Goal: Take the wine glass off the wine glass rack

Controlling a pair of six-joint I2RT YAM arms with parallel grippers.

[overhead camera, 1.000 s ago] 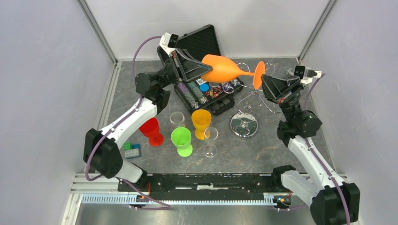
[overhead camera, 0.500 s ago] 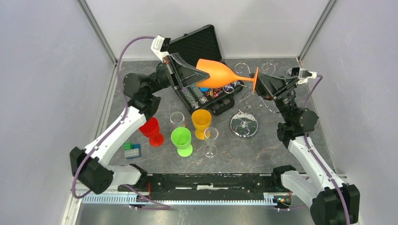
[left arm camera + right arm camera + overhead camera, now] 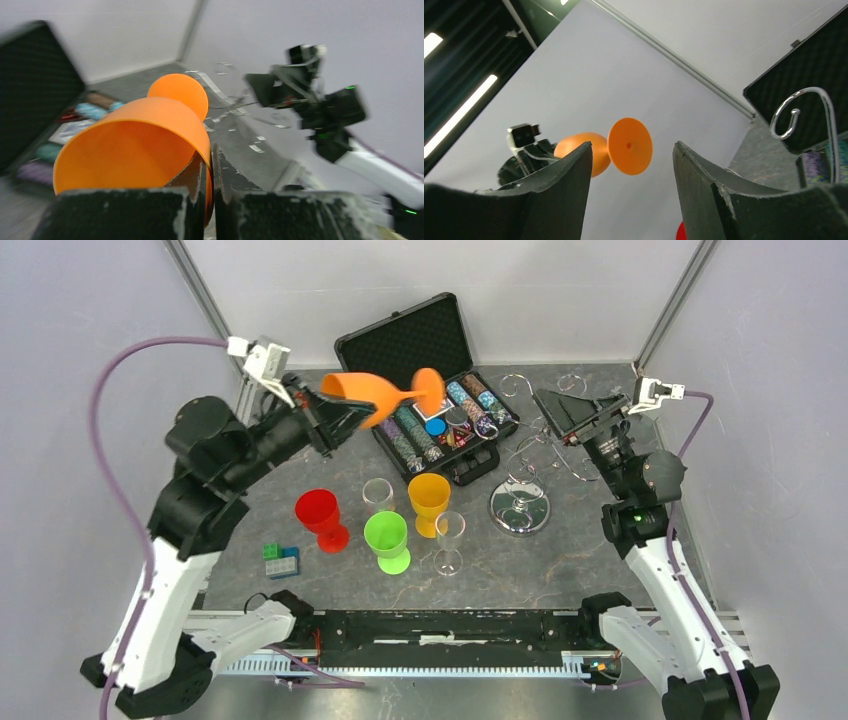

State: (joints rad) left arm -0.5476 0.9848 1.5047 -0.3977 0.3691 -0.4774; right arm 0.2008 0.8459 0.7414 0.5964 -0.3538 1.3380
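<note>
My left gripper should go down and back next, turn the glass upright and then let go of it, because bare tabletop by the red cup's foot (image 3: pixel 346 562) lies below and behind the gripper.
The orange wine glass (image 3: pixel 372 393) hangs on its side in the air above the table's left half, its foot toward the right. My left gripper (image 3: pixel 332 416) is shut on the bowl's rim; in the left wrist view the fingers (image 3: pixel 200 175) pinch the orange wall (image 3: pixel 135 145), one inside and one outside. The wine glass rack (image 3: pixel 520 510), chrome with curled hooks, stands at the right with no glass on it. Beside its hooks my right gripper (image 3: pixel 556 410) stands open and holds nothing. In the right wrist view the glass's foot (image 3: pixel 630 146) shows far off beyond the gripper (image 3: pixel 631 150).
An open black chip case (image 3: pixel 420 340) lies at the back centre. Red (image 3: pixel 320 515), green (image 3: pixel 386 535) and yellow (image 3: pixel 430 495) cups and two clear glasses (image 3: pixel 449 535) stand mid-table. Small blocks (image 3: pixel 280 560) lie front left. A rack hook (image 3: pixel 804 107) curls close to my right fingers.
My right gripper opened and let go of the glass's foot. The left arm swung left and slightly to the front with the glass, carrying it away from the rack.
</note>
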